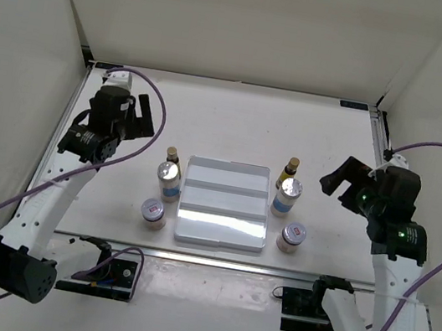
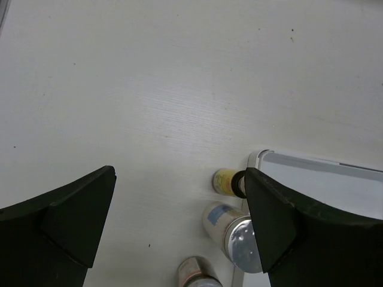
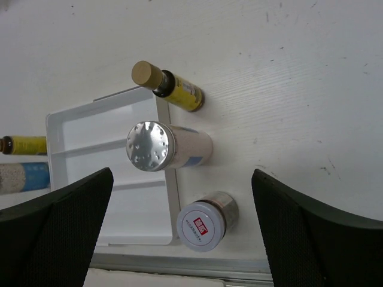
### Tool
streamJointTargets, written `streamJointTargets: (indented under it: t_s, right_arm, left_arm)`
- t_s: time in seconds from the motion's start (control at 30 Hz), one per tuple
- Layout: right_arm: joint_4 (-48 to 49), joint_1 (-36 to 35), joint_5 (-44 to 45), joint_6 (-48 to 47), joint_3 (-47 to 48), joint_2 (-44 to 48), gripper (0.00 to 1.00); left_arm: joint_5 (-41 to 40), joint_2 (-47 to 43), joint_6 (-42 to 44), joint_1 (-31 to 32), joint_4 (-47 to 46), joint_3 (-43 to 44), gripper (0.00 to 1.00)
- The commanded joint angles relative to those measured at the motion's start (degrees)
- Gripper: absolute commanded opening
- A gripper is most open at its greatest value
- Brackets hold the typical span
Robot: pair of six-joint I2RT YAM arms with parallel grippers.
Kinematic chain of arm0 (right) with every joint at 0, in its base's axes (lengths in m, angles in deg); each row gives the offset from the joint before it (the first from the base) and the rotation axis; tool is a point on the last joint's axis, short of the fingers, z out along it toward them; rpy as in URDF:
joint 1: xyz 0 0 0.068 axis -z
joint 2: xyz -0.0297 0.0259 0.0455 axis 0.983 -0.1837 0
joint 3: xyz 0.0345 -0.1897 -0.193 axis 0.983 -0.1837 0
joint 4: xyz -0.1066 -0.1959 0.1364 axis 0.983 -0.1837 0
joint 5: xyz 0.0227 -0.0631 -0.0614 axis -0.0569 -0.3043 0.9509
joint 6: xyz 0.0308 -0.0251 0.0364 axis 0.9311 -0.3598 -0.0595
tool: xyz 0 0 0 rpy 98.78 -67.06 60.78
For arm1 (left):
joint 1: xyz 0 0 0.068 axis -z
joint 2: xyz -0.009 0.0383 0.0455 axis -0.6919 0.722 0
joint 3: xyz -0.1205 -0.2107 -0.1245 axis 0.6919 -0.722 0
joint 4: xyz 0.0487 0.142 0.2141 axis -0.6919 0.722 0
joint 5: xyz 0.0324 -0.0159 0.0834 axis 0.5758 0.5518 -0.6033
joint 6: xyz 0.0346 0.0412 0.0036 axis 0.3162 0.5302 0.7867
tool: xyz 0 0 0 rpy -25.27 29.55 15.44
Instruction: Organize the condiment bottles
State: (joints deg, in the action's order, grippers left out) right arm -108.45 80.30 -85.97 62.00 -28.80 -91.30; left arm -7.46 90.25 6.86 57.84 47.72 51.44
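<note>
Next, my right gripper moves back toward the tray (image 1: 225, 204), then down over the squat jar's lid, since that jar stands beside the tray's empty near step.
Six condiment bottles stand beside the white stepped tray (image 1: 225, 204). On its left are a slim amber bottle (image 1: 173, 158), a silver-lidded jar (image 1: 169, 179) and a squat red-marked jar (image 1: 153, 212). On its right are an amber bottle (image 1: 291, 170), a silver-lidded jar (image 1: 287, 195) and a squat jar (image 1: 291, 237). My left gripper (image 1: 146, 117) is open and empty, raised to the left of the left row. My right gripper (image 1: 333, 181) is open and empty, raised to the right of the right row. The right wrist view shows the amber bottle (image 3: 170, 88), silver jar (image 3: 163, 146) and squat jar (image 3: 205, 221).
White walls enclose the table on the left, back and right. Black clamp mounts (image 1: 110, 270) sit at the near edge by the arm bases. A purple cable (image 1: 156, 99) loops off each arm.
</note>
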Motion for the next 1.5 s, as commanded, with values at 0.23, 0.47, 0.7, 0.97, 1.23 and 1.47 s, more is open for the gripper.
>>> streamJointTargets:
  t_s: [0.23, 0.47, 0.7, 0.97, 1.23, 1.47]
  right_arm:
    - [-9.98, -0.71, -5.54, 4.83, 11.18, -0.66, 0.93]
    - [-15.39, -5.27, -3.87, -0.41, 5.73, -0.66, 1.0]
    - [-17.24, -15.64, 3.24, 4.6, 3.52, -4.6, 0.97]
    - [-21.55, -33.31, 20.12, 20.5, 2.12, -16.81, 0.97]
    - [-19.72, -34.99, 24.8, 26.31, 0.89, -22.64, 0.95]
    - [-17.61, -33.32, 23.49, 28.43, -4.37, -23.69, 0.92]
  left_arm:
    - [6.89, -5.76, 1.28, 0.26, 2.44, 1.29, 1.0]
    - [8.55, -7.61, -4.17, 0.26, 2.44, -1.17, 1.0]
    - [9.17, -6.3, -4.7, 0.26, 2.44, -1.17, 1.0]
    - [7.16, -7.08, -4.17, 0.26, 2.44, -1.78, 1.0]
    - [5.74, -7.7, -4.17, 0.26, 2.44, -2.31, 1.0]
    - [5.74, -7.7, -4.17, 0.26, 2.44, -2.31, 1.0]
